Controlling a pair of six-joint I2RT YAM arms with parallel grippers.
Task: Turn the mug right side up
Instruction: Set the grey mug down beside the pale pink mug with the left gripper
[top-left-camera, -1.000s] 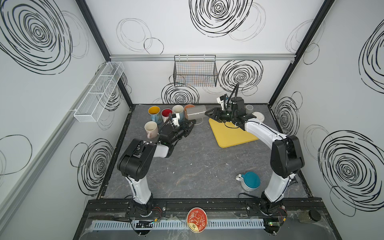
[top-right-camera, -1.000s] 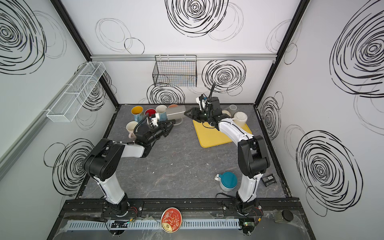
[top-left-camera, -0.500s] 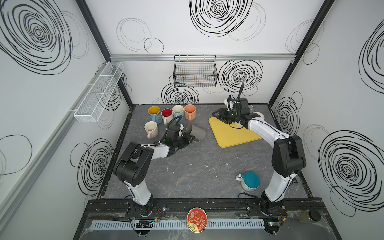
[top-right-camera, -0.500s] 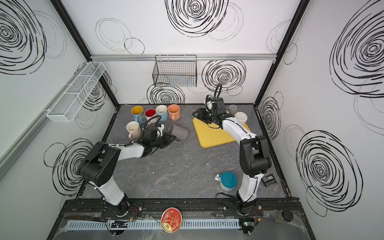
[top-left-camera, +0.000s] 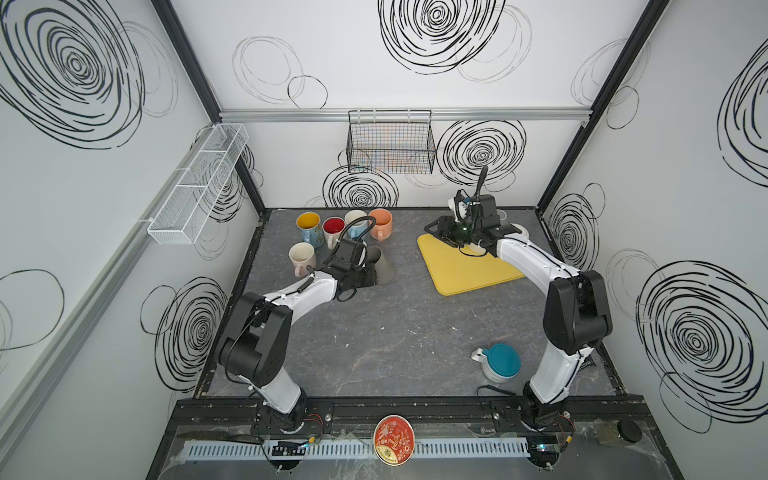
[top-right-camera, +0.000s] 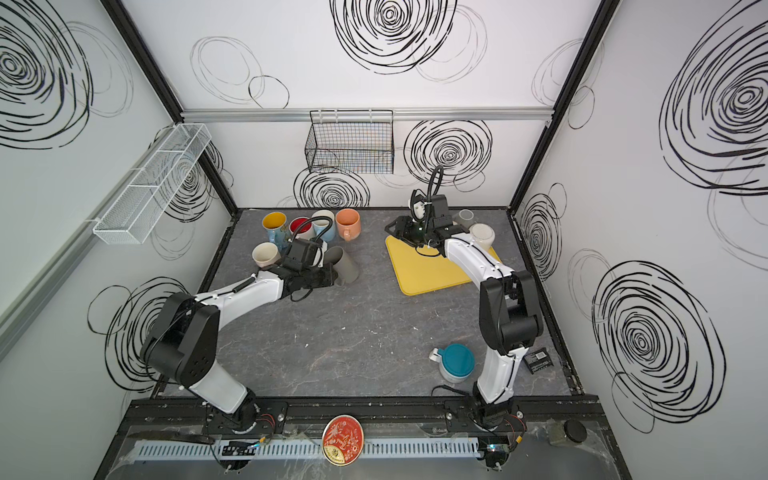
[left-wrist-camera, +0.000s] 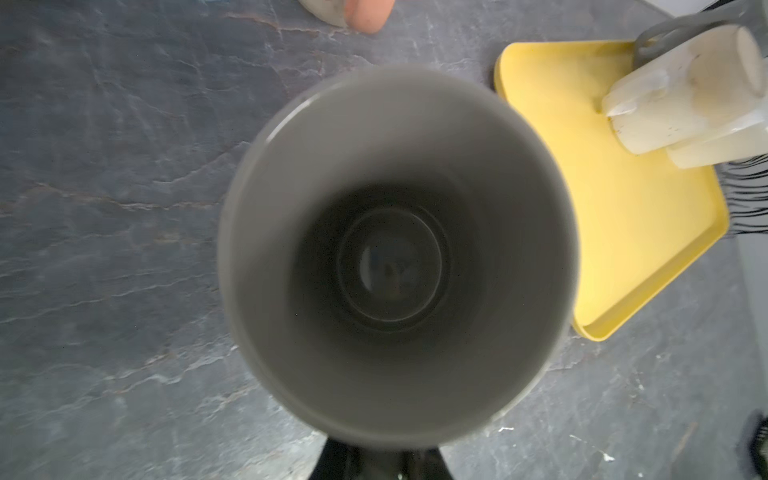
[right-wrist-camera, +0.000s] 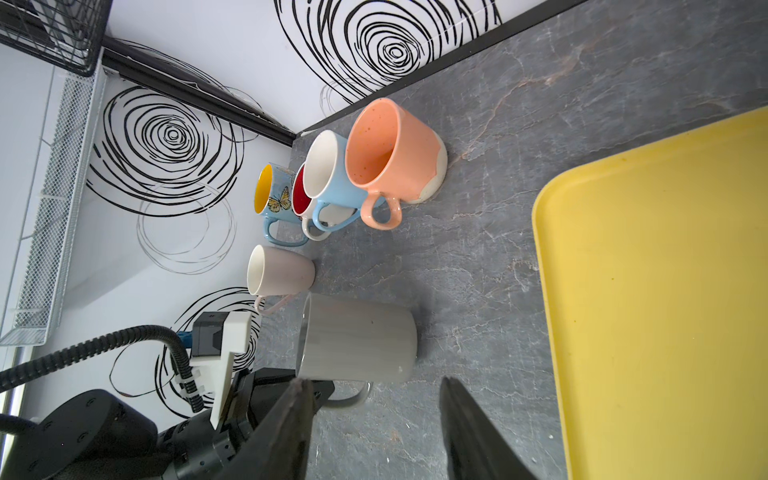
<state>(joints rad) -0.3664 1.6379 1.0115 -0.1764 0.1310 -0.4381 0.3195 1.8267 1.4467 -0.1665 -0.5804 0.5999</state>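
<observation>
The grey mug turns and goes with my left gripper onto the bare tabletop (top-left-camera: 325, 257) beside the pale pink mug next. Its handle is then released, as its opening already faces up.
The grey mug (top-left-camera: 380, 266) (top-right-camera: 345, 264) (right-wrist-camera: 357, 345) stands mouth up, roughly upright, low over the table in front of the mug cluster; whether its base touches the table I cannot tell. In the left wrist view I look straight down into the mug's (left-wrist-camera: 395, 257) open mouth. My left gripper (top-left-camera: 368, 276) (top-right-camera: 328, 276) (left-wrist-camera: 382, 457) is shut on the mug's handle. My right gripper (top-left-camera: 436, 227) (top-right-camera: 395, 227) (right-wrist-camera: 376, 381) hangs open and empty over the far left corner of the yellow tray (top-left-camera: 469, 270).
Several upright mugs (top-left-camera: 345, 228) (right-wrist-camera: 332, 187) crowd the back left corner, just behind the grey mug. A cream mug (top-right-camera: 482, 236) and a clear glass (top-right-camera: 465, 216) stand at the back right. A teal-lidded container (top-left-camera: 500, 361) sits front right. A wire basket (top-left-camera: 390, 145) hangs on the back wall.
The left gripper has brought the grey mug from sideways and raised near the mug cluster forward and down, turning it mouth up. The right gripper drew back a little toward the tray's corner.
</observation>
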